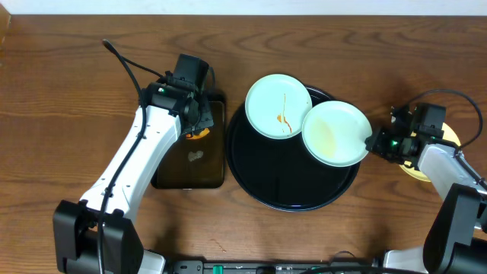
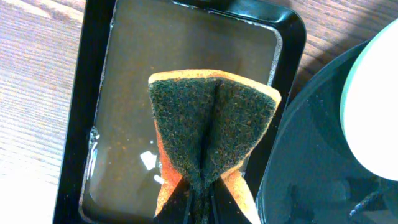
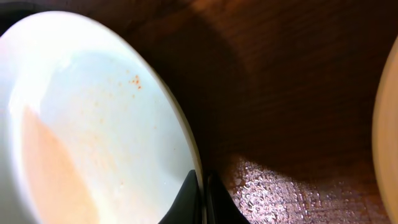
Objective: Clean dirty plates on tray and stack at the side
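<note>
My right gripper rises next, then lowers and releases the mint-blue plate's rim over the yellow plate to its right in the overhead view, aside for stacking.
The large round black tray (image 1: 281, 179) holds two pale mint-blue plates. One (image 1: 278, 105) lies at its back rim with an orange sauce streak. My right gripper (image 1: 373, 143) is shut on the rim of the other (image 1: 335, 133), which is tilted over the tray's right side. In the right wrist view this plate (image 3: 93, 124) shows a faint orange smear, with the fingers (image 3: 202, 193) pinching its edge. The pale yellow plate (image 1: 452, 137) lies on the table at the right, mostly hidden under the right arm. My left gripper (image 1: 199, 125) is shut on a folded sponge (image 2: 211, 124).
A rectangular black tray (image 1: 169, 180) with brownish water (image 2: 124, 93) lies left of the round tray (image 2: 311, 162), and the sponge hangs over it. The yellow plate's edge shows at the right of the right wrist view (image 3: 388, 137). Wooden table all round.
</note>
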